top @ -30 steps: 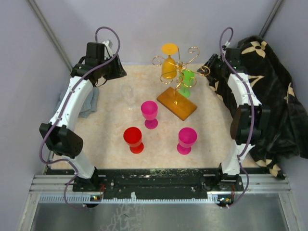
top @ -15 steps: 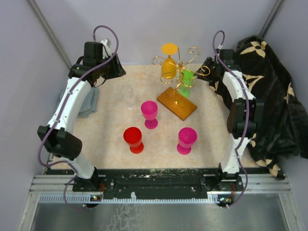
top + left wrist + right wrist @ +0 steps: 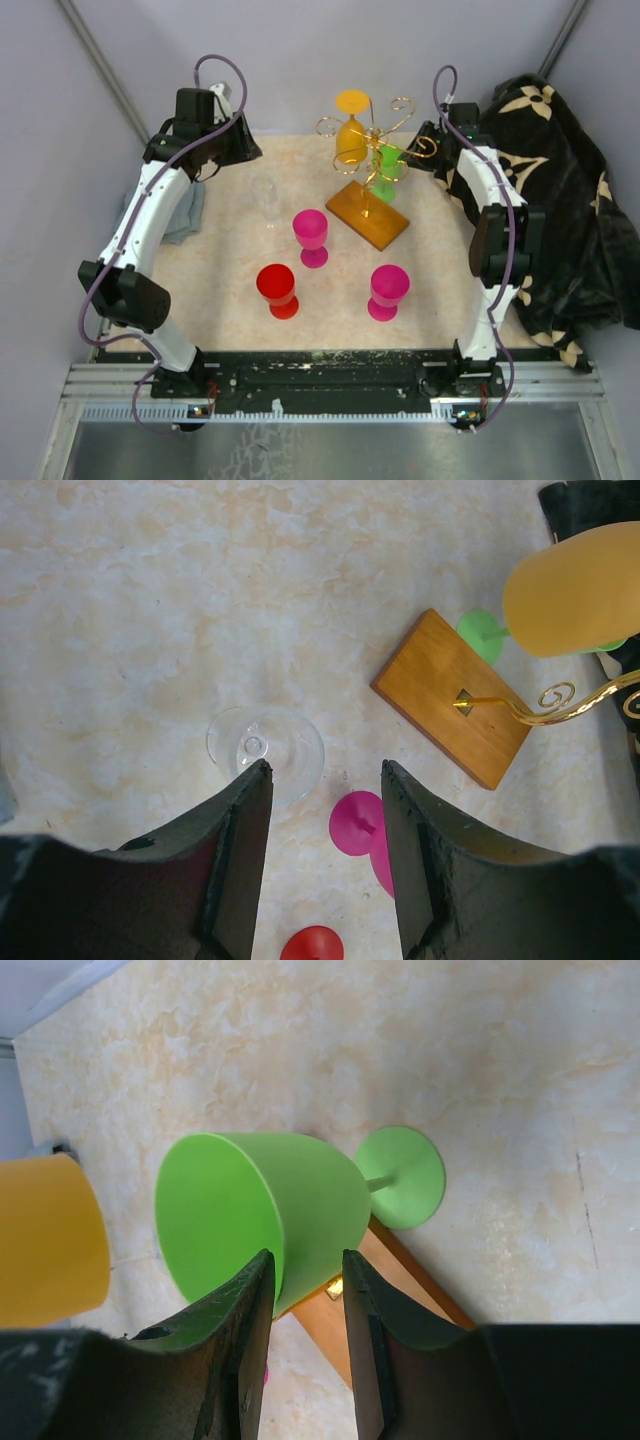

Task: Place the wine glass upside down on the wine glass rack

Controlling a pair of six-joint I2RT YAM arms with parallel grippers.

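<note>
Next, my right gripper stays nearly in place at the green glass and closes its fingers onto the glass's rim, as the bowl's side already lies between them.
The gold wire rack stands on its amber base at the back centre. An orange glass hangs upside down on it. A green glass stands upright by the rack, its foot on the table. My right gripper is open just above the green bowl, its fingertips either side of the bowl's wall; I cannot tell whether they touch it. My left gripper is open and empty, high above a clear glass standing left of the rack.
Two pink glasses and a red glass stand upright in front of the rack. A black patterned cloth lies at the right edge. A grey cloth lies at the left.
My right arm has swung left toward the rack and the green glass. My left arm has shifted only slightly.
</note>
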